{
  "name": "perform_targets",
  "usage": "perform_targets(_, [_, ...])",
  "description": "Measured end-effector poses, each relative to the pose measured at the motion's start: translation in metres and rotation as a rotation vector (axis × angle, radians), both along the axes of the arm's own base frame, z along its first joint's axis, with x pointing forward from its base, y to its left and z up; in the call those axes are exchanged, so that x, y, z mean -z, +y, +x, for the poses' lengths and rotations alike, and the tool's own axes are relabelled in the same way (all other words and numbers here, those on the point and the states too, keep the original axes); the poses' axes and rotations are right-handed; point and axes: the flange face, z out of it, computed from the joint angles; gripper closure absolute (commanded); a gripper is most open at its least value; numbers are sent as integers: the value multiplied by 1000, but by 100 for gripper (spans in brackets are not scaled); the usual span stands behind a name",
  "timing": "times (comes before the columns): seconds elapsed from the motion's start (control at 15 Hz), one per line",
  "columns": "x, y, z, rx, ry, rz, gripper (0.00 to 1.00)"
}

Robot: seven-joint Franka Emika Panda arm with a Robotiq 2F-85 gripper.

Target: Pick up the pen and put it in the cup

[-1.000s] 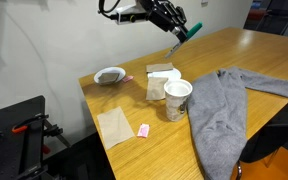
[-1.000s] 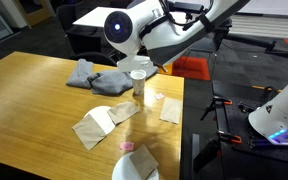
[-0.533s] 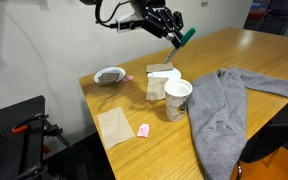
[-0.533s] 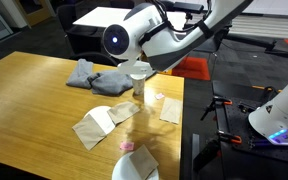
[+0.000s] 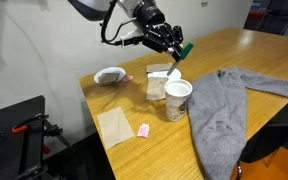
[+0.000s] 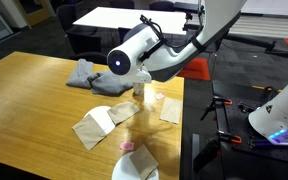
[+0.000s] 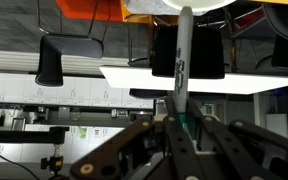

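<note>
Next, my gripper lowers the pen whitish end first into the white paper cup's opening [image 5: 179,88] below and releases it, since that end of the pen points down.
My gripper [image 5: 176,50] is shut on the green pen [image 5: 182,51] and holds it in the air, tilted, with its whitish end pointing down. It hangs a little above and behind the white paper cup [image 5: 177,98], which stands upright near the table's front edge. In an exterior view the arm [image 6: 134,60] covers most of the cup [image 6: 139,88], and the pen is hidden there. In the wrist view the pen [image 7: 182,60] runs up from between the two shut fingers [image 7: 180,128].
A shallow white bowl [image 5: 110,75] sits at the table's corner. Brown napkins [image 5: 162,82] [image 5: 114,125] lie around the cup, with a small pink block [image 5: 144,130] near the edge. A grey cloth [image 5: 229,105] lies right beside the cup.
The gripper, with the pen in it, has come down and closer to the cup. The arm has swung further over the table.
</note>
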Motion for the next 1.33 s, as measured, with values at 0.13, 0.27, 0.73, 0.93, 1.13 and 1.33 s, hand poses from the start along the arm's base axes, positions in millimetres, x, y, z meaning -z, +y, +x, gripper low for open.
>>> perform_targets(0.13, [11,-2,-1,10,3,-13,96])
perform_targets(0.27, [19,-3,-2,16,14,-20,96])
perform_targets(0.73, [40,-7,-2,4,-4,-66,96])
perform_targets(0.93, [48,-7,1,-13,-14,-88,96])
perform_targets(1.13, [55,-6,5,-30,-21,-105,96])
perform_targets(1.33, [62,-4,9,-42,-19,-113,96])
